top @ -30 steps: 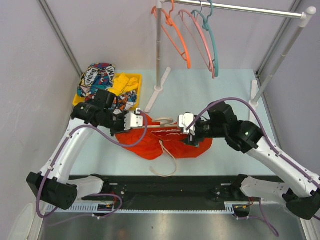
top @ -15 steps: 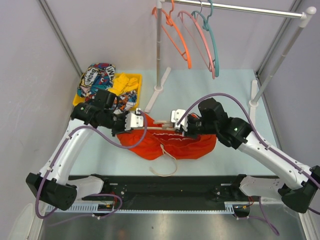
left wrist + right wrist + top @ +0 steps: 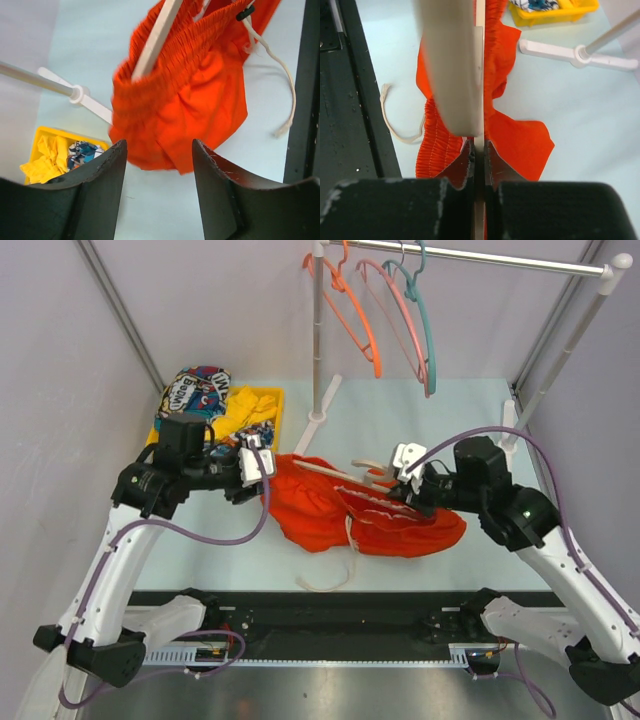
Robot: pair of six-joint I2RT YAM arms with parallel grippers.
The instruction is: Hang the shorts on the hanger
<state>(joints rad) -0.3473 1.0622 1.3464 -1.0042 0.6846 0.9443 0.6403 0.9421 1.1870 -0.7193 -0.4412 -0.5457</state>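
My right gripper should move up and outward to the rack bar's empty part (image 3: 562, 267) next and let go of the hanger there, because that bar is above and outward of my gripper.
The orange-red shorts (image 3: 335, 510) lie bunched mid-table, their cream drawstring (image 3: 328, 580) trailing toward the near edge. The beige hanger (image 3: 345, 473) lies across the top of them. In the left wrist view one hanger arm (image 3: 159, 35) runs into the elastic waistband of the shorts (image 3: 195, 95). My right gripper (image 3: 403, 480) is shut on the hanger's thin frame (image 3: 479, 145), with the shorts (image 3: 520, 142) below it. Left of the shorts, my left gripper (image 3: 258, 465) stands open and touches nothing. The edge of the shorts and the table show between its fingers (image 3: 100, 185).
A yellow tray (image 3: 270, 400) at the back left holds a comic-print garment (image 3: 195, 395) and a yellow garment (image 3: 245, 405). A clothes rack stands at the back with orange (image 3: 355, 325), pink (image 3: 405, 325) and teal (image 3: 428, 320) hangers. Its white foot (image 3: 318, 405) sits just behind the shorts.
My left gripper has opened, let go of the shorts and drawn back to the left. My right gripper closed on the hanger and carried it to the right with the shorts.
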